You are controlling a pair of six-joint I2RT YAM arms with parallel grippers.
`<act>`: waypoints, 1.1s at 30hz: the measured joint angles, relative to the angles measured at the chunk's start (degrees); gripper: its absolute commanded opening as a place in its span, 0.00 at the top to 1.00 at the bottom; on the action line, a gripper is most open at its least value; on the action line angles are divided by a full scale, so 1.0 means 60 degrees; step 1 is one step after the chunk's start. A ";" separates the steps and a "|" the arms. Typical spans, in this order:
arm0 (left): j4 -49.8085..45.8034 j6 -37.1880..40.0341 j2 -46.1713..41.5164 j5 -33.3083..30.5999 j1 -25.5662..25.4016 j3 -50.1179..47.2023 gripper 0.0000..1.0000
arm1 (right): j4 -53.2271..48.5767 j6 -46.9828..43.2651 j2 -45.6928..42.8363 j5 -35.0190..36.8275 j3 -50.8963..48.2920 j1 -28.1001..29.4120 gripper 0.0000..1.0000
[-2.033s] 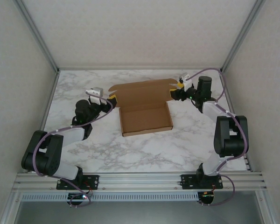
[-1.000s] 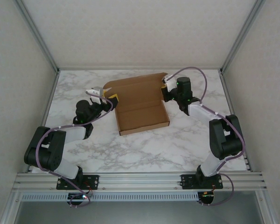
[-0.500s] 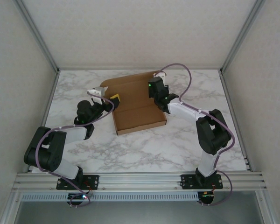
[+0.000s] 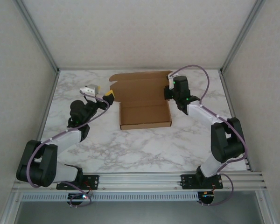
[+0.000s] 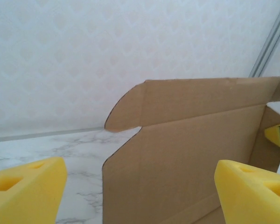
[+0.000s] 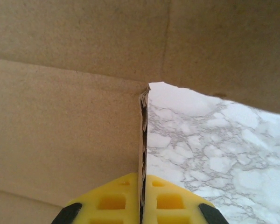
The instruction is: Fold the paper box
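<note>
My left gripper will move forward astride the lid's free side flap (image 4: pixel 116 94) (image 5: pixel 122 186), which stands just ahead of its open fingers, as only the opposite edge is held.
The paper box (image 4: pixel 144 116) is brown cardboard lying mid-table, its shallow tray open to the top. Its lid panel (image 4: pixel 140 88) stands up behind the tray. My right gripper (image 4: pixel 169 92) is shut on the lid's right edge. In the right wrist view the yellow fingers (image 6: pixel 112 203) of the right gripper (image 6: pixel 141 200) pinch the cardboard edge (image 6: pixel 142 135) between them. My left gripper (image 4: pixel 108 96) hangs open just off the box's left side, touching nothing. In the left wrist view the lid (image 5: pixel 186 149) rises between the wide-apart yellow fingers (image 5: pixel 25 189) of the left gripper (image 5: pixel 140 196).
The marble table (image 4: pixel 144 149) is bounded by white walls with metal posts (image 4: pixel 37 35) at the back corners. Both arm bases sit on the rail (image 4: pixel 140 178) at the near edge. Bare tabletop lies in front of the box.
The lid still stands up behind the open tray. The right gripper shut on the lid's right edge. The left gripper rose.
</note>
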 measured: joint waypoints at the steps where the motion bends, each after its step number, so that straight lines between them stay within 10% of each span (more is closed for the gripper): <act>1: -0.0135 0.0175 0.0015 0.0291 0.0160 0.0036 0.19 | 0.0047 -0.0164 -0.0029 -0.0397 -0.0091 -0.0102 1.00; 14: -0.1847 0.3031 0.2699 0.4127 0.1679 0.2422 0.26 | 0.0747 -0.1111 -0.0040 -0.3031 -0.0616 -0.0302 1.00; 25: -0.4200 0.5078 0.4113 0.5785 0.1745 0.4069 0.54 | 0.0718 -0.1290 -0.0047 -0.3388 -0.0616 -0.0302 1.00; 33: -0.4809 0.5858 0.4025 0.5989 0.1745 0.3719 0.54 | 0.0667 -0.1348 -0.0047 -0.3275 -0.0616 -0.0302 1.00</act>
